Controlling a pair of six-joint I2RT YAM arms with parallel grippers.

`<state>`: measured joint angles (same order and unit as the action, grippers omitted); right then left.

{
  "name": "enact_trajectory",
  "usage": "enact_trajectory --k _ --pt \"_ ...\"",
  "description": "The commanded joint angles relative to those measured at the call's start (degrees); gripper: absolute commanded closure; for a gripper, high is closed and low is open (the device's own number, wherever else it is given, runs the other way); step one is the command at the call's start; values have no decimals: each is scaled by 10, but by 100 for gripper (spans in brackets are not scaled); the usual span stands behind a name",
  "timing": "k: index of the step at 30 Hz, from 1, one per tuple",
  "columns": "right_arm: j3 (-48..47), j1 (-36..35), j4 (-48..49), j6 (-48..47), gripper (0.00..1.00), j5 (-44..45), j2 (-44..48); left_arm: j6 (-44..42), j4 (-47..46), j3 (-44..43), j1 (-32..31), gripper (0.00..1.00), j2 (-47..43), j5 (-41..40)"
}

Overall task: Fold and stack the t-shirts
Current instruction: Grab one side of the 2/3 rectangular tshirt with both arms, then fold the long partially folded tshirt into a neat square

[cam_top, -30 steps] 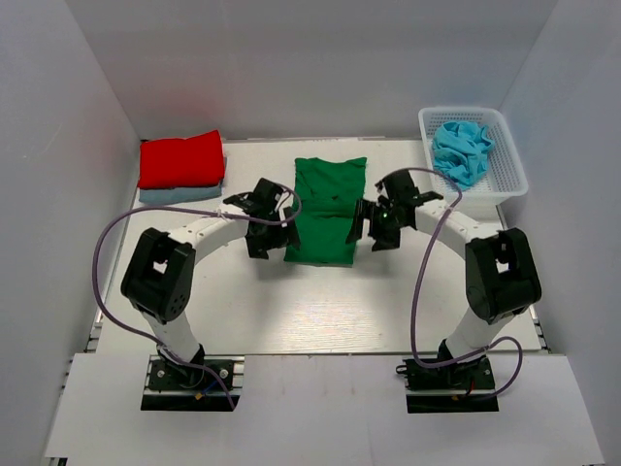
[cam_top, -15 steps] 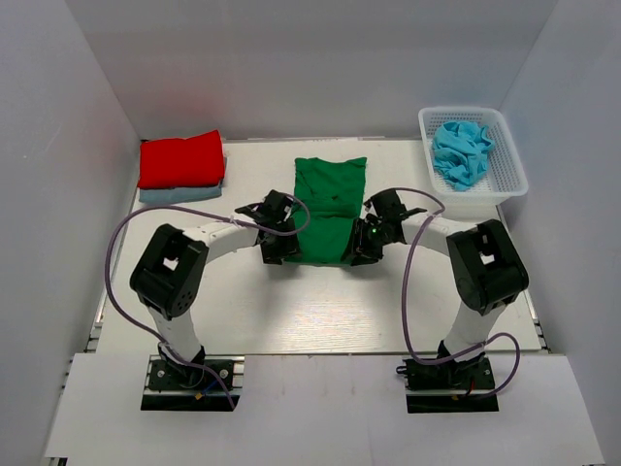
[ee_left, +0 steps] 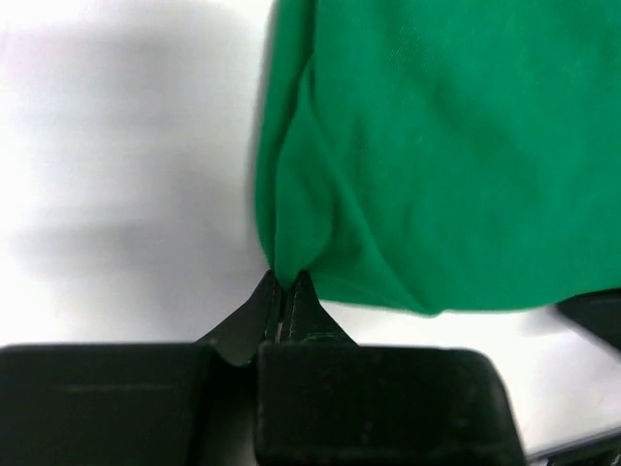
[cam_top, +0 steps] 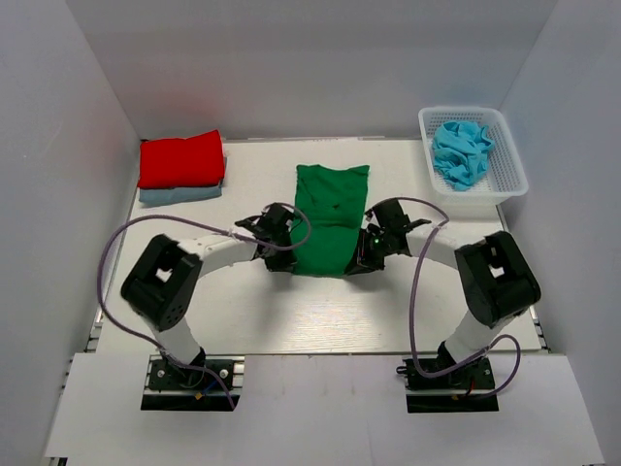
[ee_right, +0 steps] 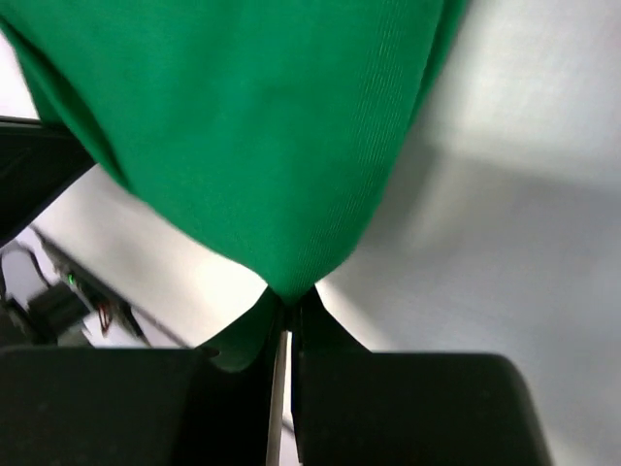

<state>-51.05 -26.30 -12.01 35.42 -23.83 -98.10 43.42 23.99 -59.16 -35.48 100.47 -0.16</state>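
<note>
The long folded t-shirt's far end (cam_top: 351, 178) lies outward, so my right gripper next needs to lift its pinched corner outward over the t-shirt and release it there to halve the length.
A dark green t-shirt (cam_top: 328, 218) lies as a long folded strip in the middle of the table. My left gripper (cam_top: 283, 259) is shut on its near left corner (ee_left: 291, 254), and my right gripper (cam_top: 361, 262) is shut on its near right corner (ee_right: 291, 277). Both pinched corners are pulled into small peaks of cloth. A folded red t-shirt (cam_top: 180, 159) rests on a folded pale blue t-shirt (cam_top: 175, 194) at the back left. A crumpled turquoise t-shirt (cam_top: 462, 150) sits in the basket.
A white mesh basket (cam_top: 509, 160) stands at the back right corner. White walls close in the table on the left, right and back. The left arm's purple cable loops out over the table side, and the right arm's loops inward over the table.
Both grippers came down onto the near corners of the green t-shirt and closed on them. The shirt's near edge has been drawn slightly narrower and toward me.
</note>
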Motion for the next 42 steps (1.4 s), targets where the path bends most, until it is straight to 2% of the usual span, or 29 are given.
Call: enact_trajectory --k 1,4,7,11,14,18,21,25,28,37,42 --pt "20 -14 -63 -23 100 -13 74 9 67 47 -13 100 -114 -36" --pt "28 -21 -134 -33 100 -24 156 9 113 74 -26 100 -209 4" --pt "18 -22 -206 -44 100 -42 219 9 178 56 -31 100 -280 51" --pt "-6 -19 -231 -37 100 -126 260 14 247 -5 -36 100 -308 70" --pt "-57 -16 -263 -31 100 -131 240 20 277 -70 -36 100 -302 50" --pt "-140 2 -295 -40 100 -122 187 39 274 -99 -22 100 -270 12" --pt "-191 20 -302 -53 100 -115 143 39 280 -153 -22 100 -228 -30" --pt "-257 43 -296 -57 100 -131 76 61 292 -203 -16 100 -180 -105" --pt "-287 62 -296 -60 100 -154 37 62 278 -233 -3 100 -144 -129" --pt "-360 100 -268 -52 100 -201 -66 50 267 -319 38 100 -18 -142" --pt "-400 112 -255 -42 100 -200 -123 42 268 -389 60 100 58 -122"
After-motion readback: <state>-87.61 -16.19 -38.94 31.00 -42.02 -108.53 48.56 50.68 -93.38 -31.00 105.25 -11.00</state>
